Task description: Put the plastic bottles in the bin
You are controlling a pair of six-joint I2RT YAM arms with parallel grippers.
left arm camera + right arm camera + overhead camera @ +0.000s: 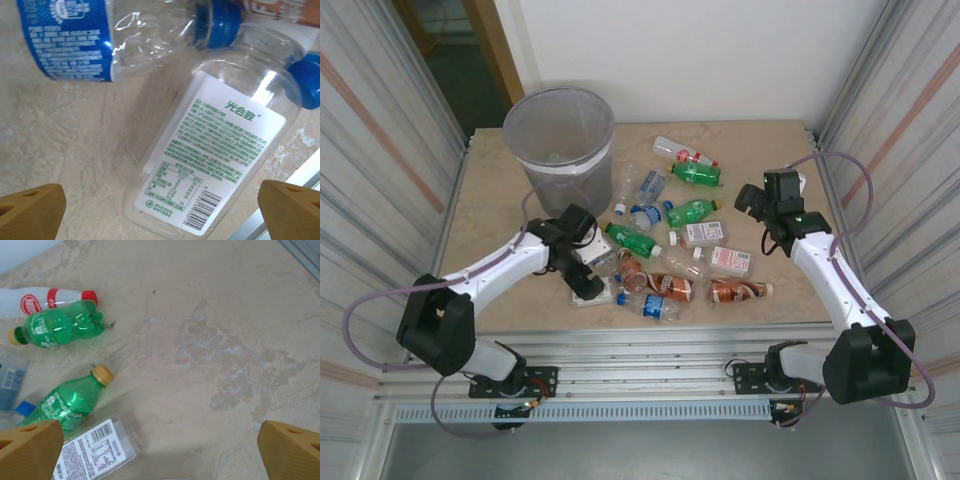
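The left gripper's fingers turn square to the clear bottle's sides next and go down astride the white, green-printed label [597, 294] [220, 150], since the bottle lies slanted below the gripper.
The bin [570, 165], a tall translucent grey wastebasket, stands at the table's far left. Several plastic bottles lie scattered mid-table, among them a green one [692, 211], a brown one [738, 291] and a white one with a red label [682, 153]. My left gripper [588, 287] hangs open and low over a clear bottle with a white, green-printed label [220, 150], its fingertips [30, 210] either side of the bottle's base. A blue-labelled clear bottle [100, 40] lies just beyond. My right gripper [752, 200] is open over bare tabletop, with green bottles [70, 400] and a clear labelled one [95, 450] to its left.
Corrugated panels wall in both sides of the table. A metal rail [300, 185] runs along the near edge, close to the clear bottle. Bare tabletop [490, 220] lies left of the pile, and more [225, 340] lies under the right gripper.
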